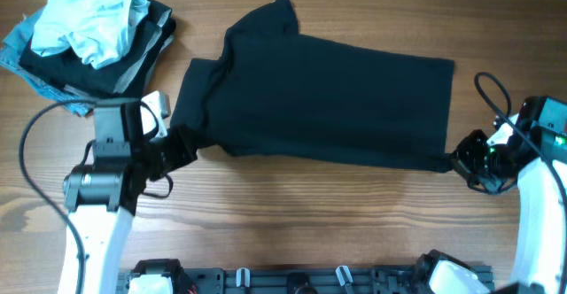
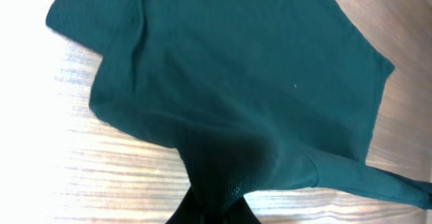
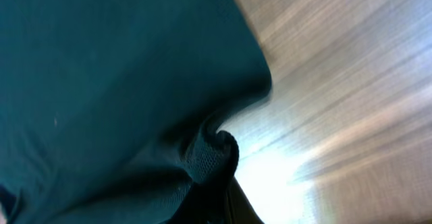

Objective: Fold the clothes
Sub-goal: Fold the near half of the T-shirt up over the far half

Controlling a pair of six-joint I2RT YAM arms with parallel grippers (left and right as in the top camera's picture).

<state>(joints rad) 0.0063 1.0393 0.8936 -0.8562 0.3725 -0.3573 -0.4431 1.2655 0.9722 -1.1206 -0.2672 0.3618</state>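
The robot's right hand is going to carry the shirt's corner outward next and let go of it on the flat cloth along the hem (image 1: 439, 114) (image 3: 214, 30), because that part of the cloth lies outward of the hand.
A dark teal T-shirt (image 1: 323, 95) lies spread across the middle of the wooden table, collar end to the left, hem to the right. My left gripper (image 1: 180, 146) is shut on the shirt's near-left sleeve or shoulder corner; in the left wrist view the cloth (image 2: 229, 82) bunches into the jaws (image 2: 217, 207). My right gripper (image 1: 461, 159) is shut on the near-right hem corner; in the right wrist view the fabric (image 3: 101, 82) is pinched in a small bunch at the jaws (image 3: 219, 183). Both held corners are lifted above the table.
A stack of folded clothes (image 1: 89, 37) with a light blue garment on top sits at the back left corner. Bare wood (image 1: 310, 214) runs along the front edge.
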